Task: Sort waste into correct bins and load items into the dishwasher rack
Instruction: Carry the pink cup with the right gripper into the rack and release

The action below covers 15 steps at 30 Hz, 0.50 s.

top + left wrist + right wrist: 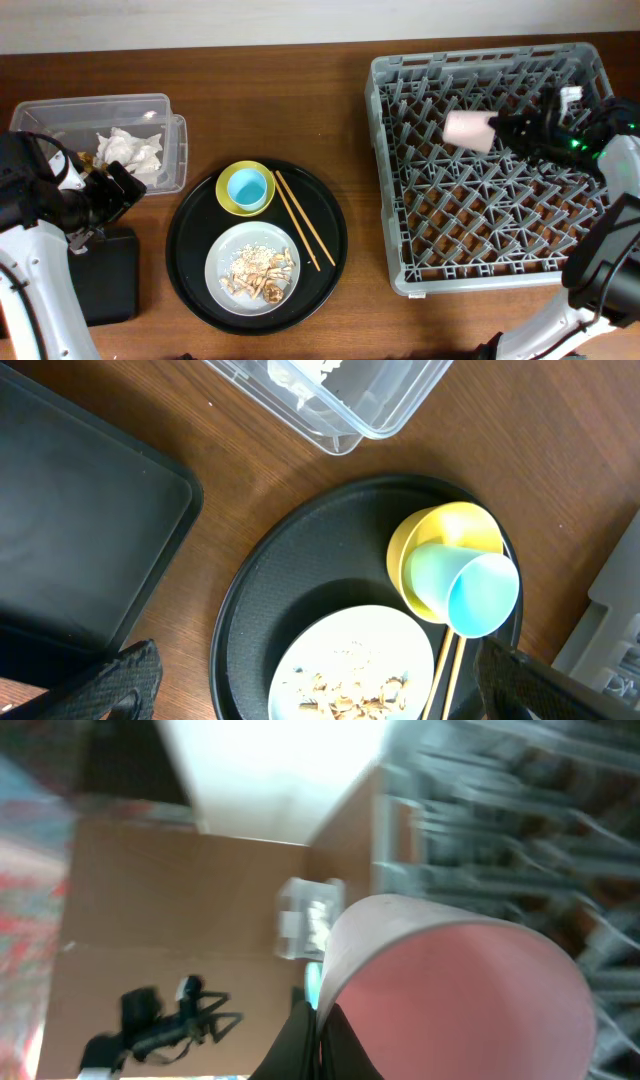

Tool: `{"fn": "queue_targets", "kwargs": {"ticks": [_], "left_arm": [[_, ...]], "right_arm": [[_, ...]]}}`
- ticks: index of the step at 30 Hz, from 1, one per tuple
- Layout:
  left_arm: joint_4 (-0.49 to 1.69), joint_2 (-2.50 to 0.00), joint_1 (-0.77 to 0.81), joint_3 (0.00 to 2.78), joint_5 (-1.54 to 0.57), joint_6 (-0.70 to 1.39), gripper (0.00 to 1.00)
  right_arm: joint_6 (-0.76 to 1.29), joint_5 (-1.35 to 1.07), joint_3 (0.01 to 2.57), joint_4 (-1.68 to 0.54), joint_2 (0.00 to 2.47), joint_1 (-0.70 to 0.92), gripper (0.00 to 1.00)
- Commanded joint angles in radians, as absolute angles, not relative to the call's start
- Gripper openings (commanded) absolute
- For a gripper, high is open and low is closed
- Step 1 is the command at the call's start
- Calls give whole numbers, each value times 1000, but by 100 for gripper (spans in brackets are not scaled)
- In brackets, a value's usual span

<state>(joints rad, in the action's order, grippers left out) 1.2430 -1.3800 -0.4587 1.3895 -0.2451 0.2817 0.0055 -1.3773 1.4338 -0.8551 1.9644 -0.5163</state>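
The small pink cup (pixel 468 131) should rest among the wires of the grey dishwasher rack. I need to lower my right gripper next and ease it back over the middle of the rack.
My right gripper (pixel 503 130) is shut on the rim of the small pink cup (pixel 468 131), holding it on its side over the back of the grey dishwasher rack (pixel 400 200); the cup fills the right wrist view (pixel 450 990), fingers pinching its rim (pixel 320 1030). My left gripper (pixel 112 192) is open and empty between the clear plastic box (pixel 170 150) and the shallow black tray (pixel 105 280). White tissues (pixel 130 150) lie in the clear box. The light-blue cup (pixel 247 186) sits in the yellow bowl (pixel 226 198). Chopsticks (pixel 298 220) and the plate (pixel 222 262) with beige crumbs (pixel 260 273) lie on the round tray.
The large round black tray (pixel 190 240) sits mid-table and also shows in the left wrist view (pixel 300 560). The clear box's corner (pixel 340 420) and the shallow black tray (pixel 70 510) show there too. The rack takes up the table's right side.
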Motion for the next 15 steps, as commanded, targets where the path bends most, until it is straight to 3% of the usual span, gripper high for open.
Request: {"fn": "queue_targets", "kwargs": {"ticks": [1, 8, 15], "left_arm": [[1243, -1370, -464, 1392, -238, 292, 99], [1243, -1370, -464, 1392, -238, 292, 99], [1243, -1370, -464, 1392, -238, 292, 99]], "right_arm": [[68, -1211, 1430, -850, 1983, -519, 4], [61, -1211, 1430, -876, 1983, -522, 4], [60, -1018, 1430, -984, 1983, -558, 4]]}}
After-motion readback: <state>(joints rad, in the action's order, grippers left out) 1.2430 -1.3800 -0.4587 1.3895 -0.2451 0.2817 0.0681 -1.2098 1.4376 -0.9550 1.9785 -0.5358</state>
